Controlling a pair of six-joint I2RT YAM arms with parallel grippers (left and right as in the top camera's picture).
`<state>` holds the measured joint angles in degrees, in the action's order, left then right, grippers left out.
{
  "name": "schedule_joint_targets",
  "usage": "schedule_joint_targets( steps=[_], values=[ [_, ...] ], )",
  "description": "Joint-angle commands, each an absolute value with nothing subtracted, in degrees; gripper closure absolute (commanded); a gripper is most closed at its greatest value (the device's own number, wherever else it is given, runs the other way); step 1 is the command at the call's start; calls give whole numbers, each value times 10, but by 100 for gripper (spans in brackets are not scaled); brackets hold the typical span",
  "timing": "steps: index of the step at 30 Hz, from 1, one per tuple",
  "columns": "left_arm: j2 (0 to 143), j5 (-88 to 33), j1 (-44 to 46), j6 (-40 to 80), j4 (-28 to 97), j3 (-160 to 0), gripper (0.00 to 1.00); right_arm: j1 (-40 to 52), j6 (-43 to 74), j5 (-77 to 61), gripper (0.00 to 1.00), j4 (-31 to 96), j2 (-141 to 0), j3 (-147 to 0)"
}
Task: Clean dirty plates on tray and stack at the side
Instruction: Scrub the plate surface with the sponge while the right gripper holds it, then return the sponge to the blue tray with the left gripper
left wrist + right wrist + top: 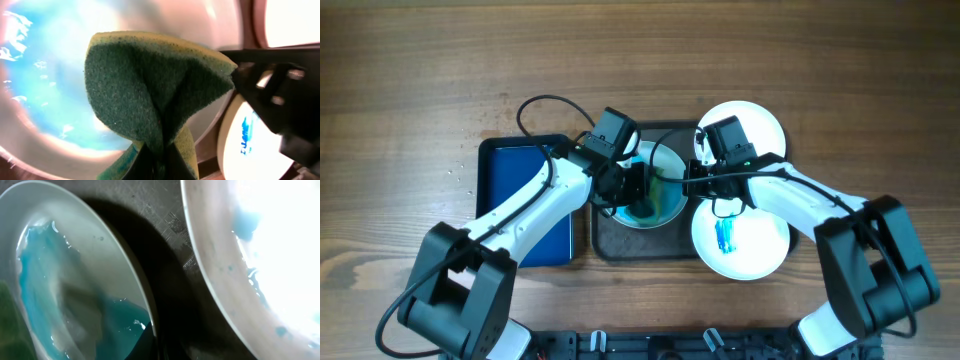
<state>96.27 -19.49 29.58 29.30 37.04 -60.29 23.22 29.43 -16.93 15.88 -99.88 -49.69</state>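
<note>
My left gripper will next move up and to the left in the overhead view, then down into the blue basin [553, 240], which is empty of plates, to let go of the sponge.
A white plate smeared with blue-green liquid [658, 196] sits on the dark tray [610, 240]. My left gripper [638, 186] is shut on a green and yellow sponge [150, 95], held above that plate [55, 65]. My right gripper [692, 182] is shut on the plate's right rim [147, 325]. A second white plate with blue marks [740, 240] lies on the right part of the tray; it also shows in the left wrist view [260, 245]. Another white plate [755, 125] lies behind it.
A dark blue shallow tray [510, 190] lies left of the black tray on the wooden table [410, 90]. Both arms cross over the tray from the front.
</note>
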Motion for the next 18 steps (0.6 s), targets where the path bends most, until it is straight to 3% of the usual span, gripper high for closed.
schedule_joint_targets(
  steps=[1, 18],
  values=[
    [950, -140, 298, 326, 387, -608, 96, 234, 266, -141, 95, 173, -953, -503],
    [908, -93, 276, 335, 437, -662, 96, 234, 206, -42, 95, 270, -898, -518]
  ],
)
